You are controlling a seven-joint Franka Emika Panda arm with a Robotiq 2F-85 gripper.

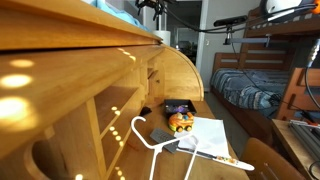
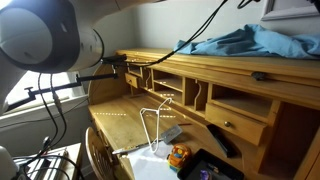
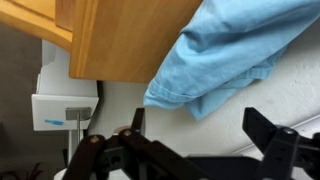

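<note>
The cloth's lower edge (image 2: 299, 44) (image 3: 190, 98) lies below my gripper. The gripper lowers its open fingers onto that edge next, since they are already wide enough to straddle it.
A light blue cloth (image 3: 235, 50) lies crumpled on the top of a wooden roll-top desk (image 2: 180, 70); it also shows in both exterior views (image 2: 240, 42) (image 1: 122, 10). In the wrist view my gripper (image 3: 200, 125) hangs open just short of the cloth's lower edge, its two black fingers (image 3: 265, 128) wide apart with only pale surface between them. Nothing is held. In an exterior view only a dark part of the gripper (image 1: 150, 5) shows at the top edge, over the desk top.
On the desk's writing surface lie a white wire hanger (image 2: 155, 120), an orange toy (image 1: 181, 122) and white paper (image 1: 215, 140). A wooden edge (image 3: 120, 35) and a white box (image 3: 60, 105) sit left of the cloth. A bunk bed (image 1: 255, 80) stands behind.
</note>
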